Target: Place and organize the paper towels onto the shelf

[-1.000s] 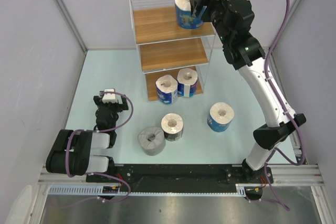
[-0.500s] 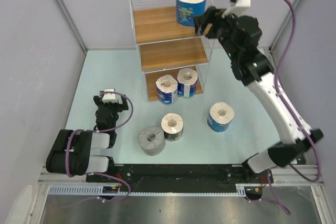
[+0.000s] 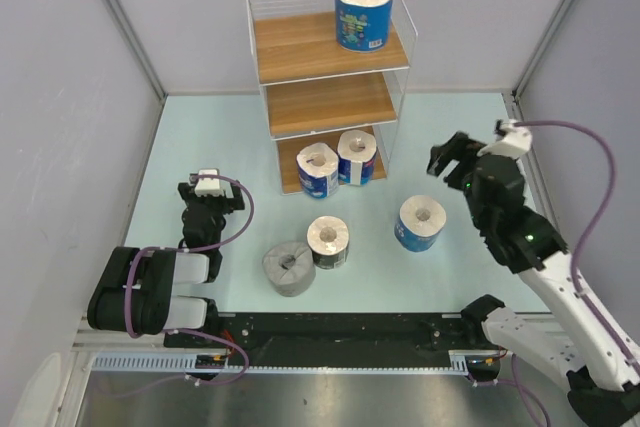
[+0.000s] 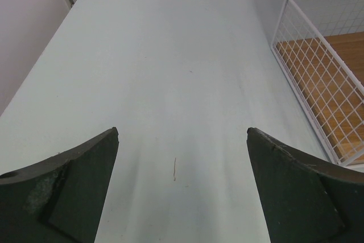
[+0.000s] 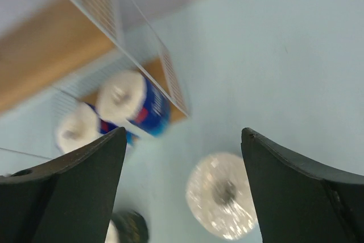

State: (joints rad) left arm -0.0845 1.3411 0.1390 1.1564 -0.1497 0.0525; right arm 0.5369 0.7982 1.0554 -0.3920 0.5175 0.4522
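Note:
The right gripper lowers onto the loose blue roll's rim [image 3: 437, 215] [image 5: 239, 197] next, with one finger going into the roll's core hole.
The shelf [image 3: 300, 47] stands at the back of the table. One blue-wrapped paper towel roll [image 3: 362, 10] stands upright on its top board, and two more [image 3: 318, 169] [image 3: 357, 155] sit on the bottom board. On the table lie a blue roll [image 3: 421, 222], a dark-wrapped roll [image 3: 328, 241] and a grey roll [image 3: 288, 267]. My right gripper [image 3: 452, 160] hangs open and empty above the table, just behind the loose blue roll [image 5: 222, 194]. The left gripper [image 3: 206, 181] rests open and empty near the table's left side, its jaws [image 4: 183, 132] over bare surface.
Grey walls close the table on the left, back and right. The shelf's white wire side [image 4: 318, 78] shows at the right edge of the left wrist view. The shelf's middle board [image 3: 330, 102] holds nothing. The right wrist view is blurred.
My right gripper has let go of the blue roll on the top board and pulled back down toward the table, jaws wider. The left arm has not moved.

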